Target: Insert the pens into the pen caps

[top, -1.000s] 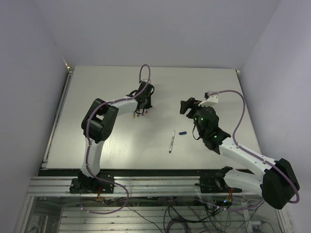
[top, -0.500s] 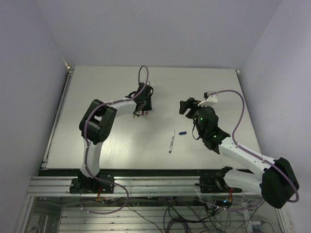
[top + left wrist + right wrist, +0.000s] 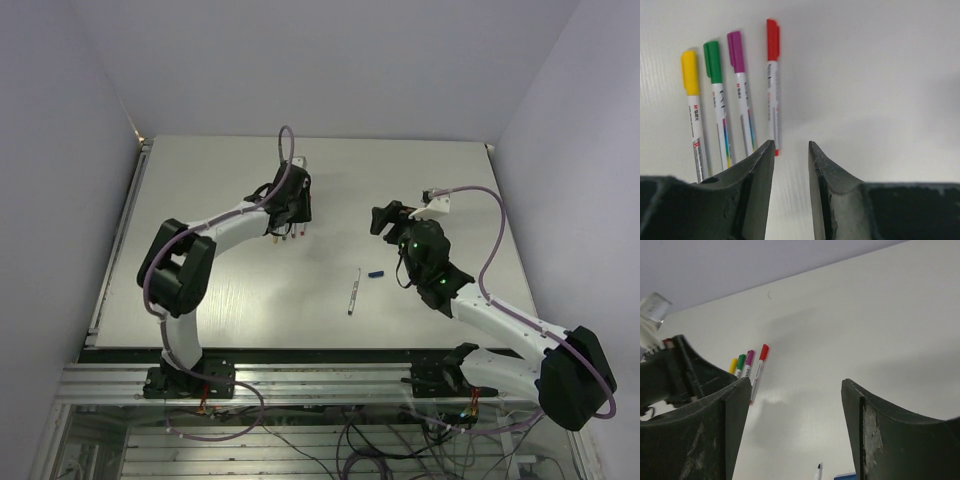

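The silvery pen lies uncapped beside the blue cap (image 3: 375, 273), so I need to swing my left gripper away from the red pen next, back and down to the silvery pen's body.
Four capped pens lie side by side on the white table: yellow (image 3: 690, 75), green (image 3: 713, 60), purple (image 3: 735, 50) and red (image 3: 772, 40). They show as a small row in the top view (image 3: 286, 236) and in the right wrist view (image 3: 750, 360). My left gripper (image 3: 791, 143) hovers just short of the red pen's end, its jaws a narrow gap apart and empty. An uncapped silvery pen (image 3: 353, 291) lies mid-table with the blue cap (image 3: 375, 273) beside its tip. My right gripper (image 3: 381, 220) is wide open and empty above them.
The white table (image 3: 200, 290) is bounded by grey walls on the left, back and right. A metal rail (image 3: 300, 355) runs along the near edge by the arm bases. The pen tip (image 3: 818, 470) and blue cap (image 3: 846, 476) sit at the bottom of the right wrist view.
The left arm's elbow has swung out to the left and lower while its gripper stays by the row of pens. The right arm, loose pen and blue cap have not moved.
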Tool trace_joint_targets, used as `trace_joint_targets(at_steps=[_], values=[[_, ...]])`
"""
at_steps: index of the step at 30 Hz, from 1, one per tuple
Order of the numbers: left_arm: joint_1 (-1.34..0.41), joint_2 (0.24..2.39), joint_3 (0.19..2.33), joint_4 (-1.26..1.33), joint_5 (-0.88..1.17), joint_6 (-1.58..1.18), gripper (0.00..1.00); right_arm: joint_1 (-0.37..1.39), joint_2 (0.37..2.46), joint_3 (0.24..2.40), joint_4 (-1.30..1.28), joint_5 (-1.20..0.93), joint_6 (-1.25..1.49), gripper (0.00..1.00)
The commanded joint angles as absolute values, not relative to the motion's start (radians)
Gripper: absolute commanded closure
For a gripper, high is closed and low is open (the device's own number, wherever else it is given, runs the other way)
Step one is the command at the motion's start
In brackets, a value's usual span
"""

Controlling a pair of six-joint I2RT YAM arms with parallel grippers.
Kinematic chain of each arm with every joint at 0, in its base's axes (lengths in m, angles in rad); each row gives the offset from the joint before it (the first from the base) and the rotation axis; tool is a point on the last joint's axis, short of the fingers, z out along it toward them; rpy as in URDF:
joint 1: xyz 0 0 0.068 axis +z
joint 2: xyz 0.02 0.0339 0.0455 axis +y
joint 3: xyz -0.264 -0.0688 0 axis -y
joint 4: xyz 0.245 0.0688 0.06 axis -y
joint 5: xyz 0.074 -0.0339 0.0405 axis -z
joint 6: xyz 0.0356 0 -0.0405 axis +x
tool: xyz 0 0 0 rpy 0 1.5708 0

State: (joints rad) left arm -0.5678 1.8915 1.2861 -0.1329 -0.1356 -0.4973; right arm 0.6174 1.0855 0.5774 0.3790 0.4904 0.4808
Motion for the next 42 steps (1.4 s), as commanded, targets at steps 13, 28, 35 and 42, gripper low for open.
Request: trace_joint_targets(at_steps=[13,28,35,42], values=[[-0.861,1.841,1.226,-0.237,0.096,-0.345,0.51,0.596,1.031,0.565,0.036,0.791,0.74,0.33],[-0.967,1.935,1.277,-0.303,0.107,-0.295,0.33,0.587,0.926,0.503,-0.003,0.851,0.801,0.38],[-1.005,1.965,1.291,-0.308,0.079,-0.295,0.33,0.588,0.89,0.487,-0.039,0.851,0.834,0.39],[-1.046,1.995,1.272,-0.379,-0.057,-0.314,0.43,0.588,0.839,0.468,-0.074,0.844,0.856,0.4]])
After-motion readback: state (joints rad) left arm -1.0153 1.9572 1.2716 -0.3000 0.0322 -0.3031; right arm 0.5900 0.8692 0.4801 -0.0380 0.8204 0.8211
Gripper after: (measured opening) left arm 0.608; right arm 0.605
